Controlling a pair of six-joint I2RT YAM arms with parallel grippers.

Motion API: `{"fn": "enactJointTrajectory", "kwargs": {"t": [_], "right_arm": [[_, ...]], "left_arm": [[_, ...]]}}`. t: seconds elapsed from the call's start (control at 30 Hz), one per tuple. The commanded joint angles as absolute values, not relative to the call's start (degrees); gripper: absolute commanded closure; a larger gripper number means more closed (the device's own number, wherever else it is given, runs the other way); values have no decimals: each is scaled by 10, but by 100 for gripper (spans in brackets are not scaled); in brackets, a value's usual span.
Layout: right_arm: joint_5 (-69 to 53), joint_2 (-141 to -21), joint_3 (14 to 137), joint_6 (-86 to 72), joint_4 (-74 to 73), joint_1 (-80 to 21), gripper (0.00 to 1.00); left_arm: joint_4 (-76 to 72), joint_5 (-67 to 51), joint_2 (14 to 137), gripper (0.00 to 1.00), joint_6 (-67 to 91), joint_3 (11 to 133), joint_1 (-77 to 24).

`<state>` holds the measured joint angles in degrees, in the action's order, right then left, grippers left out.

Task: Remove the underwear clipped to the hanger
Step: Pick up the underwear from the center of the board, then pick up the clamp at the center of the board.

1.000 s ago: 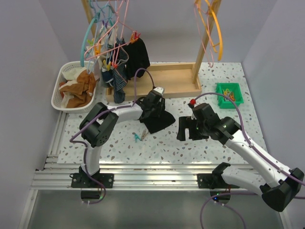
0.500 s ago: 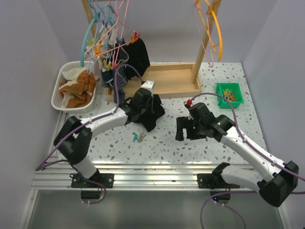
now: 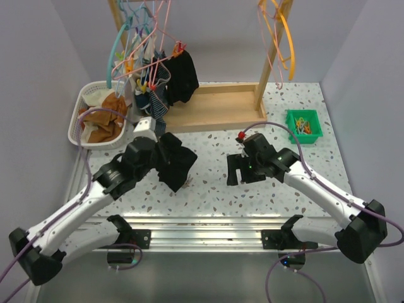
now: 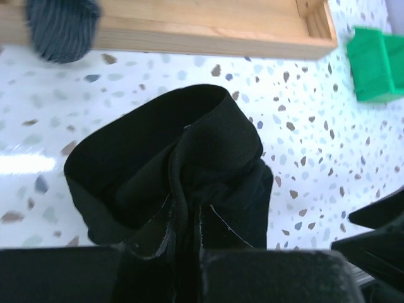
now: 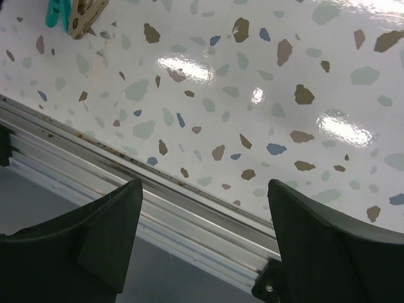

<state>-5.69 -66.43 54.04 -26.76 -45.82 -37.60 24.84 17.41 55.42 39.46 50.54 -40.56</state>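
Note:
My right gripper moves down and to the left in the top view next and brings its open fingers around the wooden clothespin [image 3: 187, 182] [image 5: 86, 17], which lies that way.
A limp black underwear [image 3: 178, 163] hangs bunched over the speckled table at centre left. My left gripper [image 3: 161, 159] is shut on it. In the left wrist view the same underwear [image 4: 189, 145] is folded up between the fingers of the left gripper [image 4: 186, 233]. Another black underwear [image 3: 184, 74] stays clipped to a pink hanger [image 3: 158, 60] on the rack at the back. My right gripper [image 3: 243, 169] stands open over the table at centre right. In its own view the right gripper [image 5: 202, 233] holds nothing and looks down at the table's front edge.
A white basket [image 3: 81, 101] of orange-brown cloth stands at the back left. Dark blue striped garments [image 3: 158, 101] hang over the wooden rack base [image 3: 221, 107]. A green bin [image 3: 303, 123] sits at the right. A clothespin [image 5: 76, 12] lies on the table. An aluminium rail [image 5: 158, 208] runs along the front.
My left gripper has shut on the black underwear and carried it left and toward the front. The right gripper has drifted a little left and stayed open.

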Motion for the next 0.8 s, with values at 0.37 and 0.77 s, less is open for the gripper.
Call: {"fn": "enactJointTrajectory", "kwargs": {"t": [0.37,0.77], "right_arm": [[-40,-909,692,-301,-353,-460,14],[76,-1143,900,-484,-445,-512,13]], "left_arm": [[556,392,371,100,584,567,-403],[592,387,334,100,620,590,-403]]}}
